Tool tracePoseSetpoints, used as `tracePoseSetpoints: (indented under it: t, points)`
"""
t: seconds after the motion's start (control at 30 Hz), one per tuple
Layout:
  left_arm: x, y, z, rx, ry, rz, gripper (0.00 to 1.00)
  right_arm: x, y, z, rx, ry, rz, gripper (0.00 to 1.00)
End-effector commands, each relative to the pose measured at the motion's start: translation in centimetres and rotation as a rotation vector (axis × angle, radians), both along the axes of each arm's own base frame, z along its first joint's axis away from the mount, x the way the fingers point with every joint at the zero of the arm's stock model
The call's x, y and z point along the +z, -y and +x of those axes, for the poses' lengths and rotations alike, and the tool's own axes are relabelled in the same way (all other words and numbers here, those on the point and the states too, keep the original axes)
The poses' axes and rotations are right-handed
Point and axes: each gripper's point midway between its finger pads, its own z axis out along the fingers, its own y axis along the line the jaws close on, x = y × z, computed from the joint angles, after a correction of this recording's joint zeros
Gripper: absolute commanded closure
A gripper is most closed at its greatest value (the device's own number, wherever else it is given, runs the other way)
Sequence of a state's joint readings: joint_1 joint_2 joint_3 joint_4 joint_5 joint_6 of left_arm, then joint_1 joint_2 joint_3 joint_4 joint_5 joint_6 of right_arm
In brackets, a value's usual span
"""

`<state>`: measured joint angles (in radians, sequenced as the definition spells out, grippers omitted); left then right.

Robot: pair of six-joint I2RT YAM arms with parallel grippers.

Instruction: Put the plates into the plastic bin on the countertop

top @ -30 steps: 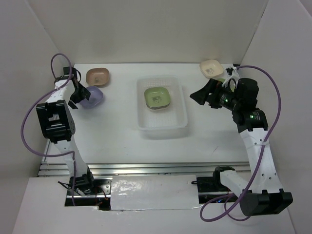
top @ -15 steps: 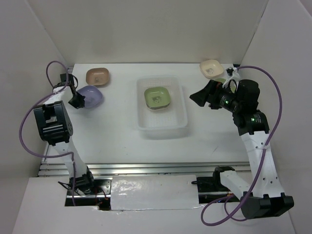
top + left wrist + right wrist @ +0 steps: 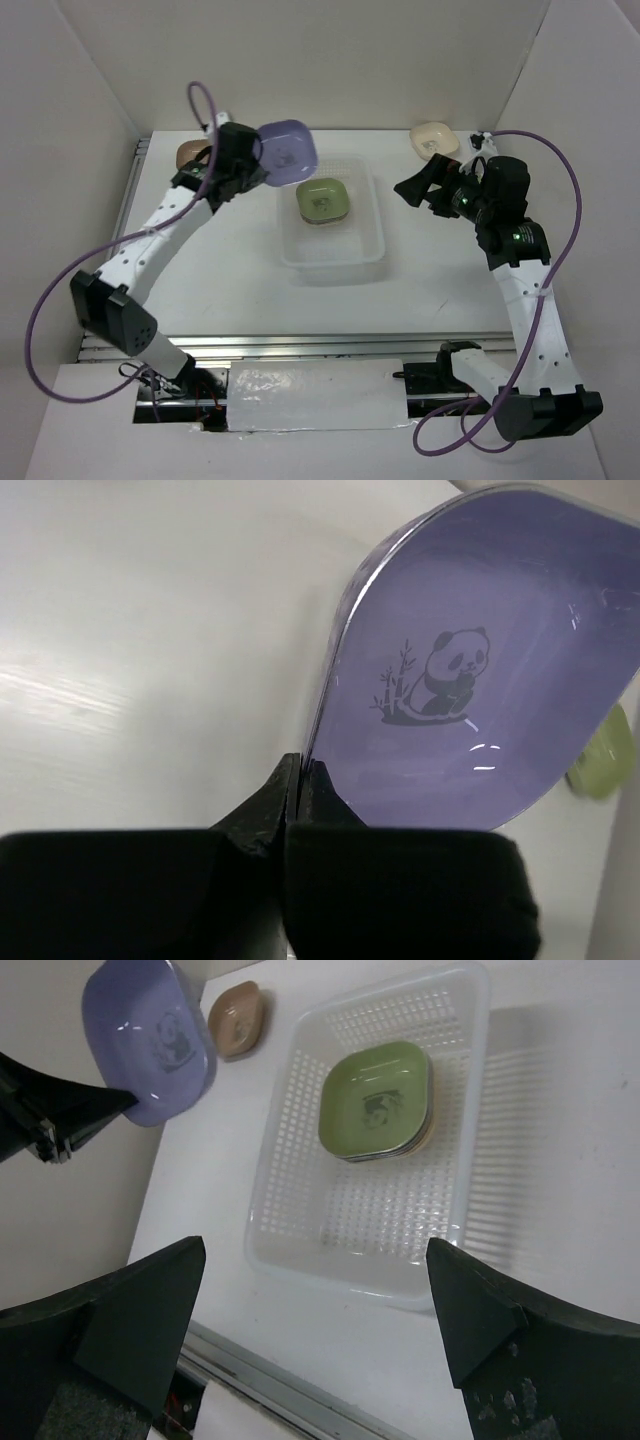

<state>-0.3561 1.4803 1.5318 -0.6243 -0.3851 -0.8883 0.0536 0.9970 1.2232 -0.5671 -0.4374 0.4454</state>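
Observation:
My left gripper should next move right in the top view to the green plate [image 3: 323, 200] below it, lower the lavender plate [image 3: 288, 152] onto that plate and let go.
My left gripper [image 3: 258, 166] is shut on the rim of a lavender plate [image 3: 288, 152] with a panda mark. It holds the plate tilted in the air over the back left corner of the plastic bin [image 3: 330, 262]. The left wrist view shows the fingertips [image 3: 302, 765] pinching the plate [image 3: 480, 680] by its edge. A green plate [image 3: 323, 200] tops a small stack inside the bin. A brown plate [image 3: 188, 152], partly behind the left arm, and a cream plate [image 3: 433, 138] lie on the countertop [image 3: 230, 270]. My right gripper [image 3: 412, 190] hangs open and holds nothing, right of the bin.
The right wrist view looks down on the bin [image 3: 350, 1280], the green plate [image 3: 378, 1100], the held lavender plate [image 3: 150, 1040] and the brown plate [image 3: 238, 1020]. A metal rail [image 3: 300, 345] runs along the countertop's front edge. White walls enclose the left, back and right sides.
The left gripper closed on the lavender plate at the far left, lifted it, and swung it right to the bin's back left corner. The right arm has barely moved.

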Motion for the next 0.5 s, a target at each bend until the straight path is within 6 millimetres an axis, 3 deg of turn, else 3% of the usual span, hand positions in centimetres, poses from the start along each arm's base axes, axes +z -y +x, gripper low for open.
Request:
tracePoseSetpoints:
  t: [0.0, 0.07, 0.1, 0.17, 0.2, 0.4, 0.47]
  points:
    - [-2.4, 6.1, 1.9, -0.077, -0.054, -0.005, 1.0, 0.8, 1.9, 1.4, -0.131, -0.002, 0.013, 0.0]
    - [-2.9, 9.0, 2.7, -0.135, -0.065, 0.017, 1.0, 0.2, 2.8, 2.0, -0.185, -0.021, 0.032, 0.0]
    - [-3.7, 10.6, 4.0, -0.159, -0.08, 0.021, 1.0, -0.1, 2.9, 2.1, -0.188, -0.028, 0.037, 0.0]
    - [-3.4, 12.0, 5.3, -0.17, -0.079, 0.019, 1.0, -0.5, 3.5, 2.3, -0.198, -0.039, 0.053, 0.0]
    - [-5.4, 12.5, 5.9, -0.171, -0.122, 0.032, 1.0, -0.6, 3.6, 2.4, -0.199, -0.044, 0.055, 0.0]
    - [-8.0, 13.4, 7.9, -0.16, -0.159, -0.041, 1.0, -1.3, 3.8, 2.7, -0.195, -0.064, 0.052, 0.0]
    - [-8.6, 13.3, 7.8, -0.159, -0.178, -0.047, 0.82, -1.5, 4.1, 2.8, -0.2, -0.071, 0.042, 0.0]
